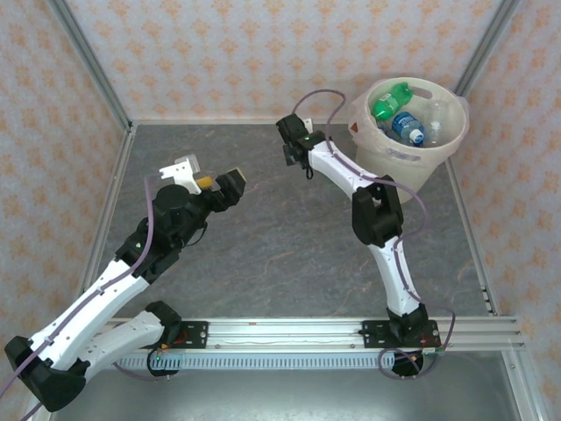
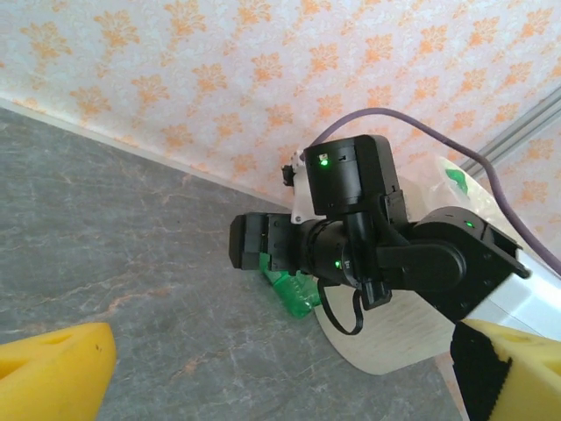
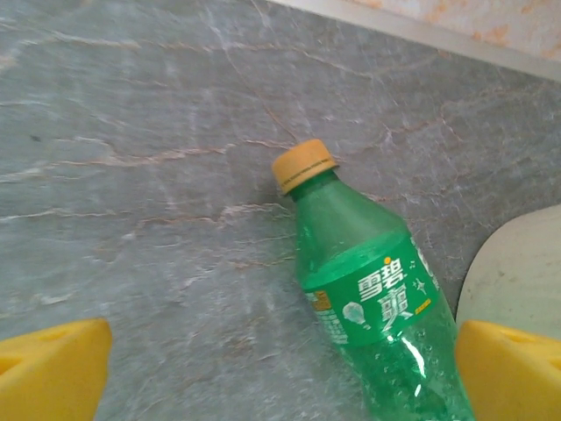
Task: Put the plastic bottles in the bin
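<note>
I should next lower my right gripper toward the bin, turned with the bottle's slant, and close around its green label (image 3: 379, 298), because that is below the gripper, nearer the bin.
A green bottle (image 3: 372, 289) with a yellow cap lies on the table, cap pointing away, between the spread yellow pads (image 3: 53, 368) of my right gripper (image 3: 280, 355). It lies close to the right pad and nothing grips it. From the left wrist view the same green bottle (image 2: 298, 291) peeks out under the right gripper (image 2: 263, 246), beside the bin (image 2: 412, 329). The cream bin (image 1: 375, 140) stands at the back right and holds a green bottle (image 1: 390, 101), a blue-labelled bottle (image 1: 408, 128) and a clear one. My left gripper (image 1: 230, 186) hovers open and empty over the table's left middle.
The patterned walls and metal frame posts close in the grey table (image 1: 263, 254) on three sides. The right arm's cable (image 1: 329, 96) loops above its wrist near the bin. A rail (image 1: 280, 331) runs along the near edge.
</note>
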### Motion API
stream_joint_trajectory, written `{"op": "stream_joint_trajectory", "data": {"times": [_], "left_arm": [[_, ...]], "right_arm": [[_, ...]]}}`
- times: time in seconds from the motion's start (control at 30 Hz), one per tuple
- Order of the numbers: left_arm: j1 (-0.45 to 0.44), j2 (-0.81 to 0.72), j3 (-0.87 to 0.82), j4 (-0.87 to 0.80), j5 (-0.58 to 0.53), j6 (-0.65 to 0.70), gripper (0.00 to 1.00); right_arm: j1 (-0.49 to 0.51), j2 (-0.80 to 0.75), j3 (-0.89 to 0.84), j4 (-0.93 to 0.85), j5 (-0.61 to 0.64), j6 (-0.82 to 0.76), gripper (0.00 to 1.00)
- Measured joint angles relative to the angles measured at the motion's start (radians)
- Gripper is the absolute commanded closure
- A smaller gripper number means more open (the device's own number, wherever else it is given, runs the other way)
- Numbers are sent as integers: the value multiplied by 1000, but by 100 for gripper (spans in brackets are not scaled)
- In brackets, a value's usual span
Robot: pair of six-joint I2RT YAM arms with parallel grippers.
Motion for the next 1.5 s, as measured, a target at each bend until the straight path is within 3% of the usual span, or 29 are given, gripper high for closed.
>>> {"op": "stream_joint_trajectory", "data": {"times": [0.37, 0.7, 1.0, 1.3, 1.5], "left_arm": [[0, -11, 7, -55, -18, 8, 1], [0, 23, 7, -55, 4, 8, 1], [0, 23, 7, -52, 19, 8, 1], [0, 23, 7, -50, 33, 8, 1], [0, 23, 7, -50, 33, 9, 1]], "right_arm": [[-76, 31, -36, 5, 22, 3, 0], [-108, 73, -53, 24, -80, -11, 3], [-121, 83, -53, 27, -217, -27, 20], [-120, 83, -52, 27, -254, -17, 43], [-119, 78, -52, 29, -264, -3, 45]]}}
